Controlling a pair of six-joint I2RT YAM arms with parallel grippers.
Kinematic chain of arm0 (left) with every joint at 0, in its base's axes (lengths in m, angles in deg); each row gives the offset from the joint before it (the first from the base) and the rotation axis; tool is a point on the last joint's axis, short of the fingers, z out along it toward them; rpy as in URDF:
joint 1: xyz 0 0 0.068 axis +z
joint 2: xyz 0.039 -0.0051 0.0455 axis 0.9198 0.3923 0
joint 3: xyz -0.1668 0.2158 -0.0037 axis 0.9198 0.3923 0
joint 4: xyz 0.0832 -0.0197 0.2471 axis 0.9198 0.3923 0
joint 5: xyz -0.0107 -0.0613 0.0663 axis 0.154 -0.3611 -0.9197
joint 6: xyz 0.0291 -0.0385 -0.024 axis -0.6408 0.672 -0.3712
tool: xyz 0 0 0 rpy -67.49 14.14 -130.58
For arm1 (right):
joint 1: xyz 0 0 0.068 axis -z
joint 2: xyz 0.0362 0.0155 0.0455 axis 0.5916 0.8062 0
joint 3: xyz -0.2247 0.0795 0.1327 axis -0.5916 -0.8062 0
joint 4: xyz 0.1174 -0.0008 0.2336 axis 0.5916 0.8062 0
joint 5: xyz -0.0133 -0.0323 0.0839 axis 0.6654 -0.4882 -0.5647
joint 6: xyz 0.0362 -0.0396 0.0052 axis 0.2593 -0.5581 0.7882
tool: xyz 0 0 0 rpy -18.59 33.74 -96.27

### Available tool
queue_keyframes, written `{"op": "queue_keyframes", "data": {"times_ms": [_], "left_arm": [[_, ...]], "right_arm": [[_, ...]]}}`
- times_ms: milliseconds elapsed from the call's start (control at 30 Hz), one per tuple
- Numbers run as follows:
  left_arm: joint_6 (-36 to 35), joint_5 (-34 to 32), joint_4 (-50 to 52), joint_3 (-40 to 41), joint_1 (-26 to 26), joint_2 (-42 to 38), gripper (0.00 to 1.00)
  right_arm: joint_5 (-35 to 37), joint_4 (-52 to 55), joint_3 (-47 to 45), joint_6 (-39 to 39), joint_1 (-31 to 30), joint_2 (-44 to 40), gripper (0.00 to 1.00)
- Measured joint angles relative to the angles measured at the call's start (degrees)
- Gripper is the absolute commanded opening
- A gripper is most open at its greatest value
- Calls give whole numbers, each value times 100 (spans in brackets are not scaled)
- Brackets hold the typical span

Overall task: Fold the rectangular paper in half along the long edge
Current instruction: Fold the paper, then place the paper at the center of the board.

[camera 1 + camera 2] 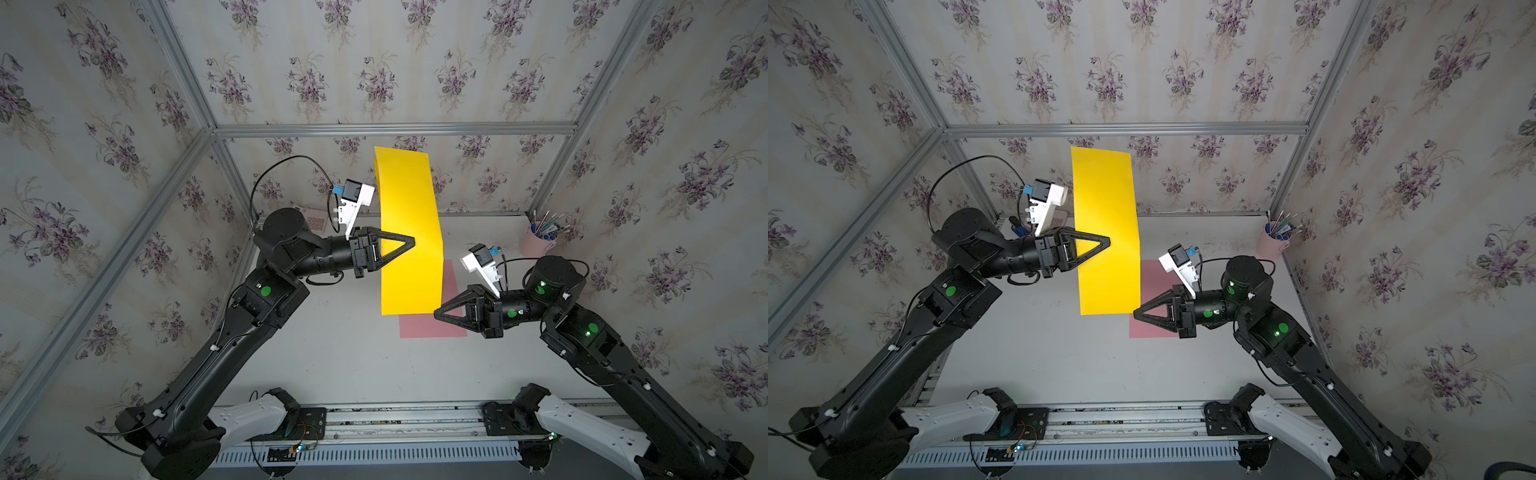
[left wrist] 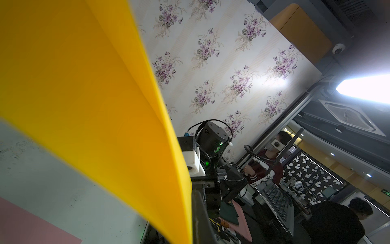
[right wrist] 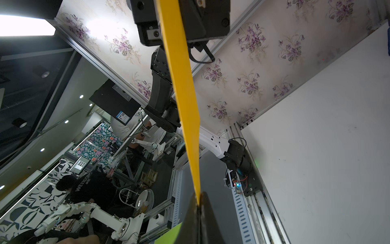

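The yellow paper (image 1: 409,232) comes down next as my left gripper tips downward. It is released on the bare tabletop (image 1: 345,318) beside the pink sheet, since that space lies below the gripper.
The yellow rectangular paper (image 1: 409,232) (image 1: 1106,216) hangs upright in the air above the table, long edge vertical, and two layers show at its upper left corner. My left gripper (image 1: 411,241) (image 1: 1108,241) is shut on the paper's left edge at mid-height. In the left wrist view the paper (image 2: 84,84) lies against one dark finger (image 2: 199,215). My right gripper (image 1: 436,312) (image 1: 1136,312) is at the lower right corner. In the right wrist view its jaws (image 3: 198,202) stand together on the paper's edge (image 3: 185,95).
A pink sheet (image 1: 432,324) lies flat on the white table (image 1: 332,353) under the yellow paper. A pink cup of pens (image 1: 536,243) stands at the back right. A pink calculator (image 1: 316,220) lies at the back left. Papered walls enclose three sides.
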Motion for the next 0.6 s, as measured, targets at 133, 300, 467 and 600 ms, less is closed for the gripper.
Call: {"op": "queue_keyframes", "data": {"times_ms": [133, 300, 467, 600], "left_arm": [[-433, -361, 802, -415, 26, 24, 0], [-1346, -2094, 3119, -1746, 79, 693, 0], [-1729, -5112, 5936, -2645, 4, 2343, 0], [-1532, -6959, 7667, -2203, -111, 3803, 0]], "right_arm": [[789, 815, 363, -374, 85, 345, 52], [2507, 2011, 1012, -564, 839, 710, 52], [5007, 2946, 1775, -640, 957, 970, 50], [6723, 3560, 1932, -448, 981, 1541, 49]]}}
